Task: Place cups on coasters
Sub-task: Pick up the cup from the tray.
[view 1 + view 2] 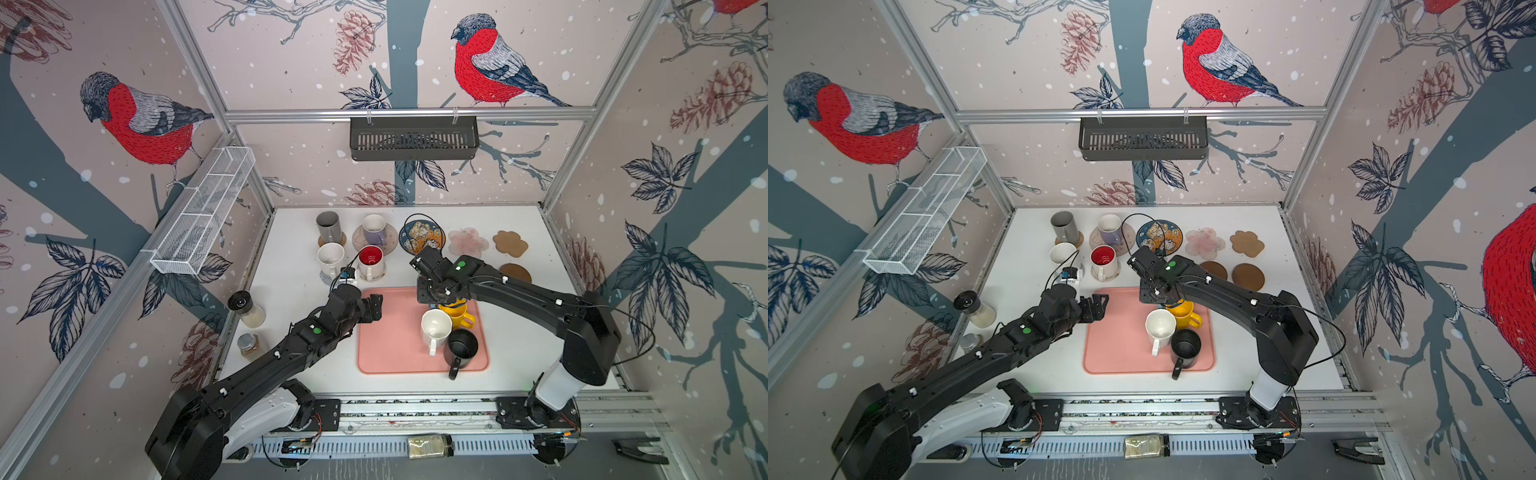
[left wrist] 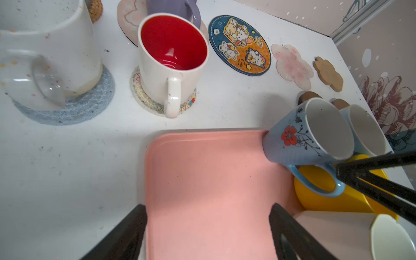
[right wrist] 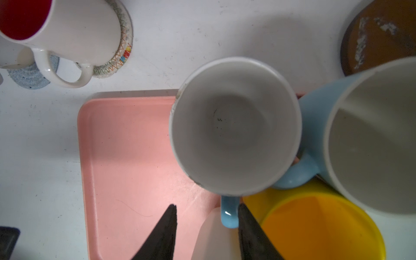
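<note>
My right gripper has the light blue flowered cup's handle (image 3: 229, 213) just below the gap between its fingers, so next it needs to move down around that handle with its fingers open.
Four cups stand on coasters at the back left: grey (image 1: 329, 226), lavender (image 1: 374, 230), white (image 1: 330, 259) and red-inside (image 1: 370, 262). On the pink tray (image 1: 390, 345) are a yellow cup (image 1: 457, 313), a white one (image 1: 435, 330), a black one (image 1: 460, 347) and two light blue ones (image 3: 234, 126) (image 3: 371, 135). My right gripper (image 3: 206, 207) is open, above the nearer blue cup's handle (image 3: 229, 213), not yet around it. My left gripper (image 2: 208, 211) hangs open and empty over the tray's left edge. The blue cartoon (image 1: 419, 237), pink flower (image 1: 468, 242), tan cloud (image 1: 510, 244) and brown (image 1: 1248, 276) coasters are bare.
Two jars (image 1: 246, 309) (image 1: 249, 347) stand by the table's left edge. A white wire basket (image 1: 203, 212) hangs on the left wall and a black basket (image 1: 413, 139) on the back rail. Another jar (image 1: 430, 446) lies on the front rail.
</note>
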You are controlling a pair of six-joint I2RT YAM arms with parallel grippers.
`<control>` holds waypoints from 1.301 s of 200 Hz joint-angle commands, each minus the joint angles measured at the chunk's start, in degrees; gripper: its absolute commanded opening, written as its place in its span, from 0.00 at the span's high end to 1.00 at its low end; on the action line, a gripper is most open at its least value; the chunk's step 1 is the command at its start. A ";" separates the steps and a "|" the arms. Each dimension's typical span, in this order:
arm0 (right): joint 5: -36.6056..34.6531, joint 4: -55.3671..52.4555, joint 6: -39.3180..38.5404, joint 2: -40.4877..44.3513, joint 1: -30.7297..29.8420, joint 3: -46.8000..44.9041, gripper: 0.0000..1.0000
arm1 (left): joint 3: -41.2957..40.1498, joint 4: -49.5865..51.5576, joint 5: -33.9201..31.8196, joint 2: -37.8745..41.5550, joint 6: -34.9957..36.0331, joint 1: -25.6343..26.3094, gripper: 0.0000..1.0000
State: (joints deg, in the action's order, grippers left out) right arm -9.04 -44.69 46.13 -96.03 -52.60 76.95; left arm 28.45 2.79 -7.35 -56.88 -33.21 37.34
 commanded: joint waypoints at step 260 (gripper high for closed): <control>-5.29 1.80 5.63 -6.97 -0.84 -2.04 0.54 | -2.57 -7.36 5.50 3.19 0.15 0.10 0.14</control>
State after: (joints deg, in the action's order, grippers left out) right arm -13.41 -42.89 52.40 -102.50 -53.49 74.89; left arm 25.78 -2.72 -1.69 -53.69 -34.00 37.39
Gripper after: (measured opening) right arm 0.457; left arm 0.861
